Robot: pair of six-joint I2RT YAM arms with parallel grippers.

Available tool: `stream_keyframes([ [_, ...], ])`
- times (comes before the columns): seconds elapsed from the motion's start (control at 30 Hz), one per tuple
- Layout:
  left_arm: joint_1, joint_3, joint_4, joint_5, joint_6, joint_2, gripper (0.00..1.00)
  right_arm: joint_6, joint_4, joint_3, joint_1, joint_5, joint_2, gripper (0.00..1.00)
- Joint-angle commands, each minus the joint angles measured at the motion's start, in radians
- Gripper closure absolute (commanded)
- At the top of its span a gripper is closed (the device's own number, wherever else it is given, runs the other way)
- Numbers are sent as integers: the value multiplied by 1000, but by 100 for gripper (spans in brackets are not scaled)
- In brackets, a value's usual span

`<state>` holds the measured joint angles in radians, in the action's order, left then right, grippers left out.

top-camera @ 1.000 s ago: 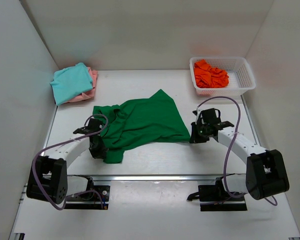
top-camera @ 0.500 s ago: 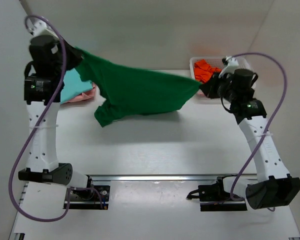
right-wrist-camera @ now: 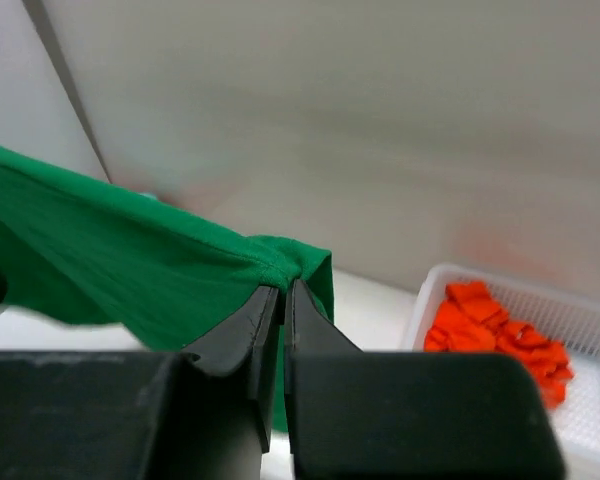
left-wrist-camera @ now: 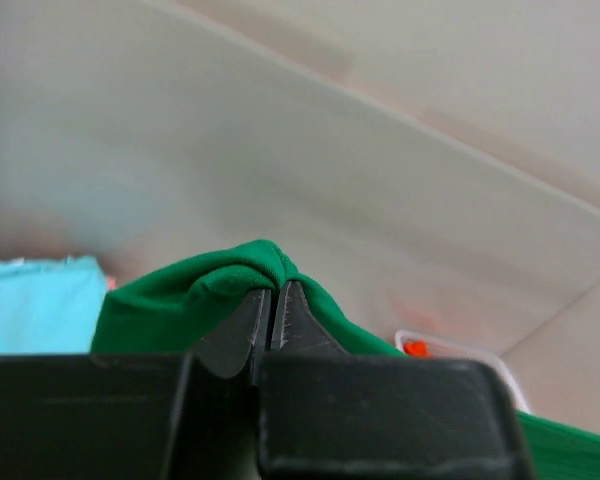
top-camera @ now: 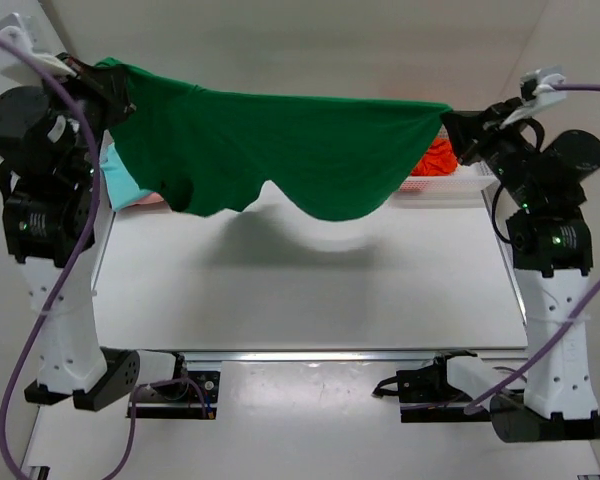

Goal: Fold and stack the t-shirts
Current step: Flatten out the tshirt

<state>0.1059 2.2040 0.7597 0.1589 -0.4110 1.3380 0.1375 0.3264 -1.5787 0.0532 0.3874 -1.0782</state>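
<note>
The tabletop beside the teal t-shirt is below my left gripper, and the dark green t-shirt is still hanging in midair. My left gripper should go down next and let go of the dark green t-shirt's corner there.
The dark green t-shirt (top-camera: 280, 150) hangs stretched in the air between both raised arms, its lower edge sagging above the table. My left gripper (top-camera: 108, 82) is shut on its left corner (left-wrist-camera: 235, 280). My right gripper (top-camera: 458, 125) is shut on its right corner (right-wrist-camera: 280, 262). The teal t-shirt (top-camera: 120, 185) lies on the pale pink one (top-camera: 155, 199) at the back left, mostly hidden behind the green cloth. The orange t-shirt (top-camera: 438, 160) lies in the basket at the back right, also seen in the right wrist view (right-wrist-camera: 495, 325).
The white mesh basket (top-camera: 455, 182) stands at the table's back right corner, its rim (right-wrist-camera: 425, 300) showing in the right wrist view. White walls close in the table on the left, back and right. The arms' bases are at the near edge.
Both arms have risen from the table and spread apart, lifting the green t-shirt off the surface and pulling it taut high between them.
</note>
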Motion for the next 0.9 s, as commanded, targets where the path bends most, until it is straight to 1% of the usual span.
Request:
stream_keyframes([
  [0.0,34,28,-126,80,60,-118,100,-38,-110,-55,-25,54,83,100],
  [0.07,64,17,-169,109,61,-149,100,-10,-150,-32,-46,85,131,100],
  [0.17,90,11,-178,123,57,-175,100,27,-181,8,-148,158,181,100],
  [0.23,91,-9,-172,102,54,-200,100,8,-150,25,-159,156,218,100],
  [0.33,89,-4,-116,71,66,-227,100,-12,-38,26,-170,195,260,100],
  [0.43,90,23,-21,48,74,-227,100,-12,45,28,-184,228,282,100],
  [0.47,87,11,18,42,89,-235,100,-6,59,45,-191,243,288,100],
  [0.5,84,0,44,36,71,-238,100,-10,71,68,-190,261,294,100],
  [0.53,78,-47,74,19,61,-250,100,2,79,81,-194,283,299,100],
  [0.6,63,-221,89,-27,34,-292,100,20,59,161,-200,309,311,100],
  [0.63,57,-274,84,-39,20,-306,100,27,59,208,-200,304,313,100],
  [0.67,42,-385,64,-83,-12,-315,100,27,48,236,-199,311,313,100],
  [0.73,52,-595,-15,-87,-34,-335,100,24,37,346,-176,308,298,100],
  [0.77,49,-646,-46,-97,-69,-348,100,24,17,374,-167,286,284,100],
  [0.8,54,-740,-101,-73,-75,-343,100,24,-1,426,-121,260,267,100],
  [0.83,51,-823,-152,-70,-83,-327,100,11,-27,480,-60,187,241,100],
  [0.87,45,-846,-180,-76,-110,-289,100,-4,-65,505,-18,106,227,100],
])
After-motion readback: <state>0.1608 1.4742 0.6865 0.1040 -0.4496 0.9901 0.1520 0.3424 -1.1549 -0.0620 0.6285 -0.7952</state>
